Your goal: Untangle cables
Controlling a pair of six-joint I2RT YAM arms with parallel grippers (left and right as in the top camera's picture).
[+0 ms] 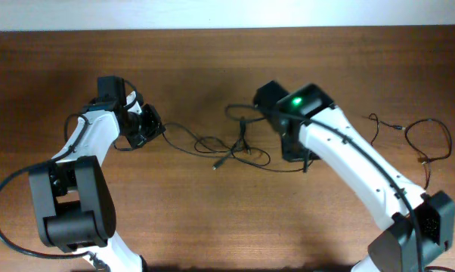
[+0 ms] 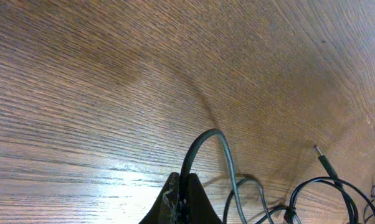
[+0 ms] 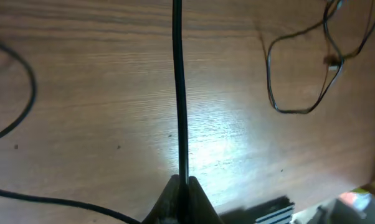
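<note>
I will next move my right gripper down and across to the loose loops to let go of the taut cable. The loops are below that gripper, to its left in the overhead view.
The cables [image 1: 220,145] are thin black wires lying in loose loops and a small knot at mid-table, between the two arms. My left gripper [image 1: 156,130] is at their left end. In the left wrist view it [image 2: 185,188] is shut on one cable [image 2: 207,134], which arches up out of the fingers and drops back toward the loops; a plug tip [image 2: 323,160] lies to the right. My right gripper [image 1: 297,155] is at the right end of the tangle. In the right wrist view it [image 3: 181,183] is shut on a taut cable [image 3: 177,87] running straight away.
A separate thin black cable [image 1: 425,143] lies in a loop near the table's right side, also seen in the right wrist view as a loop [image 3: 299,81]. The table is brown wood [image 1: 212,68]. A pale wall edge runs along the far side.
</note>
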